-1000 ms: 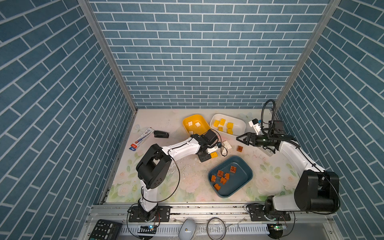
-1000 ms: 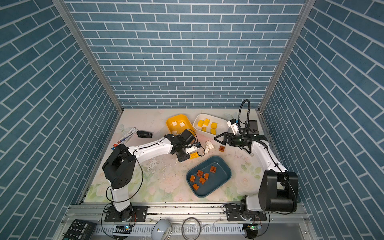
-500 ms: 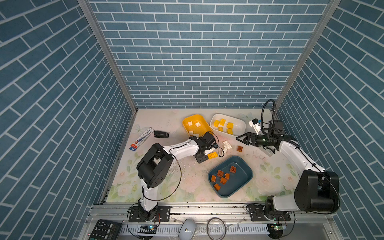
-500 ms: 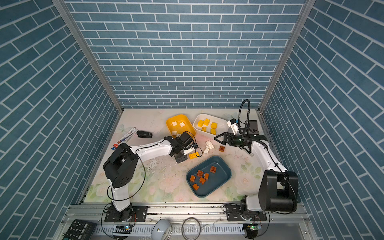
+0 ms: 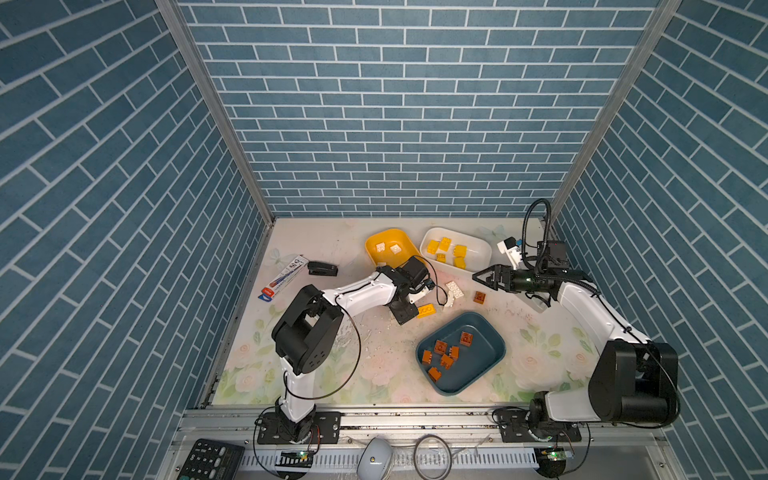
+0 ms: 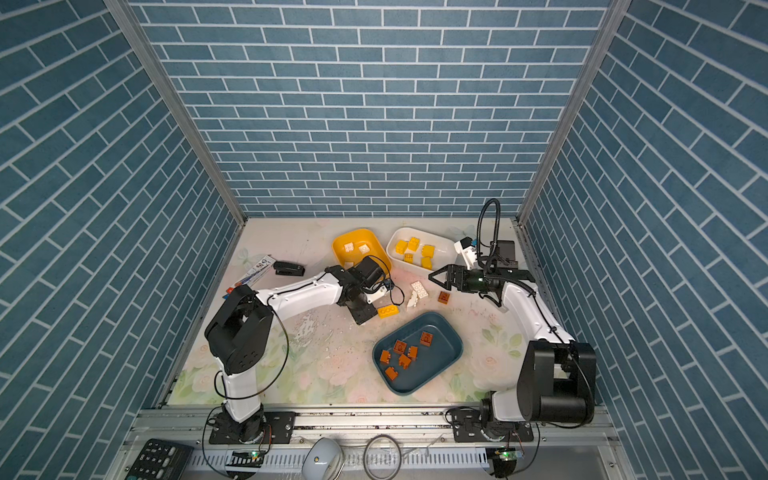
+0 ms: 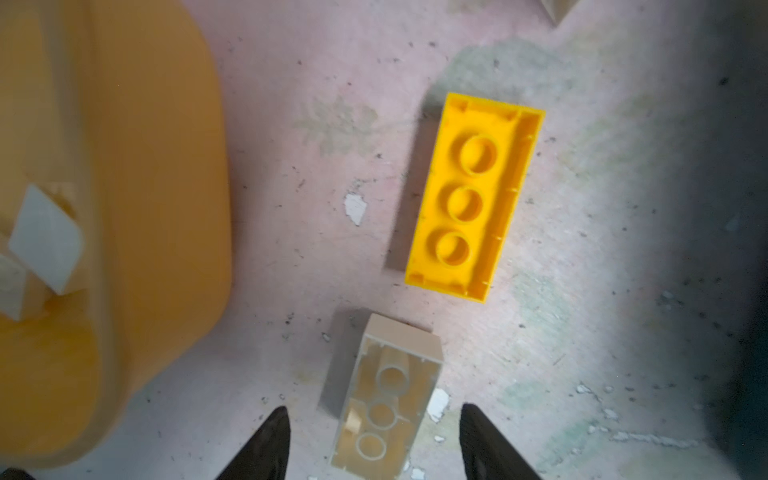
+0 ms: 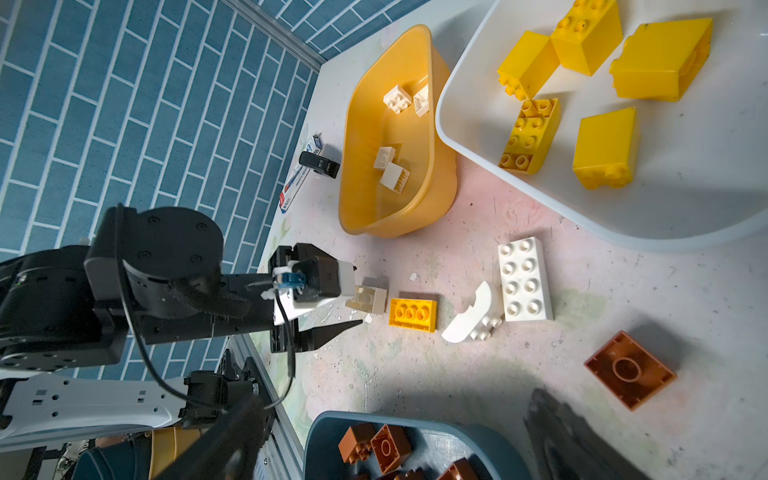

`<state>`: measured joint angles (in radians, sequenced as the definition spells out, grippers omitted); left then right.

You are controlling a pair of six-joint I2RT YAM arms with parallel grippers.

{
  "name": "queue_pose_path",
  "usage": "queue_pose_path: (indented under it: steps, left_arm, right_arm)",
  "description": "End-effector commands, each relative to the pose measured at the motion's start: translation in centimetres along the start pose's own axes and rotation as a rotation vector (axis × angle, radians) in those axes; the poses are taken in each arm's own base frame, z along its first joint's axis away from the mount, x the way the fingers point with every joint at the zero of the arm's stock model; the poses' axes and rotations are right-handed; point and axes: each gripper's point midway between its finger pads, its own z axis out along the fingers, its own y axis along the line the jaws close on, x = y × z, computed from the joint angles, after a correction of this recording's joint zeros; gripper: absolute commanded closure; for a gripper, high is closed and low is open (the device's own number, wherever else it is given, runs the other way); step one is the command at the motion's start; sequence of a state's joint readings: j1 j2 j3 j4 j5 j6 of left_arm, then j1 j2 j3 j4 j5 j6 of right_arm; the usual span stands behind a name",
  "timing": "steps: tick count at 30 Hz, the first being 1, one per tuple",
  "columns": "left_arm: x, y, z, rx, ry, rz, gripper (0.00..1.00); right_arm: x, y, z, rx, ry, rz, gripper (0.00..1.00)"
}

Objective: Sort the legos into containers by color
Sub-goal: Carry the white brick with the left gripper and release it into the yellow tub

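Observation:
The lego is already between the open fingers of my left gripper. I need to lower the gripper further around the long sides of the upside-down white lego (image 7: 386, 399) next and close on them.
My left gripper (image 7: 372, 411) is open and low over the table, with an upside-down white lego (image 7: 386, 399) lying loose between its fingers. A yellow lego (image 7: 469, 199), also upside down, lies just beyond it. In both top views the left gripper (image 5: 415, 305) sits beside that yellow lego (image 5: 427, 310), close to the mustard yellow container (image 5: 374, 245). A white 2x4 lego (image 5: 455, 288), a curved white piece (image 5: 446, 301) and a brown lego (image 5: 479, 297) lie on the table. My right gripper (image 5: 478, 277) hovers open and empty behind the brown lego. The white container (image 5: 478, 249) holds yellow legos; the teal container (image 5: 486, 361) holds brown ones.
A black stapler (image 5: 322, 269) and a flat printed box (image 5: 284, 276) lie at the left by the wall. The mustard tub holds several white bricks (image 8: 392, 174). Side walls close in the table, and a metal rail (image 5: 415, 417) runs along its front.
The left jaws have stayed open, and the white lego now lies free between them. The right arm has not moved.

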<state>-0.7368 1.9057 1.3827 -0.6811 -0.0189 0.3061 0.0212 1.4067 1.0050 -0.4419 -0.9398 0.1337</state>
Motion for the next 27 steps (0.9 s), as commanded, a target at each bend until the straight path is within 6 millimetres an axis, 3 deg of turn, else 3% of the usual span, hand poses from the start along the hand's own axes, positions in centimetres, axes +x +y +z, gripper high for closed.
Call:
queue_pose_path:
  steps: [1,7,12,17,22,27]
  left_arm:
    - [0.7,-0.5,-0.6,0.053,0.031,0.026,0.3]
    - [1.9,-0.8,1.1,0.11,0.086,0.057,0.31]
    - [1.7,-0.5,2.4,0.119,0.096,0.052,0.32]
    - [2.0,-0.7,3.3,0.129,0.116,0.048,0.46]
    - [1.6,-0.4,2.1,0.115,0.101,0.043,0.71]
    - [0.0,-0.2,-1.6,0.119,0.031,0.013,0.75]
  right_arm:
    - [0.0,0.1,0.1,-0.023,0.001,0.008,0.01]
    - [0.1,0.2,0.0,-0.022,0.0,0.007,0.01]
    - [0.2,0.1,0.0,-0.02,-0.002,0.016,0.02]
    - [0.1,0.3,-0.1,-0.017,0.001,0.012,0.02]
    - [0.1,0.3,-0.2,-0.015,0.005,0.009,0.01]
    - [-0.2,0.4,-0.2,-0.017,-0.004,0.007,0.02]
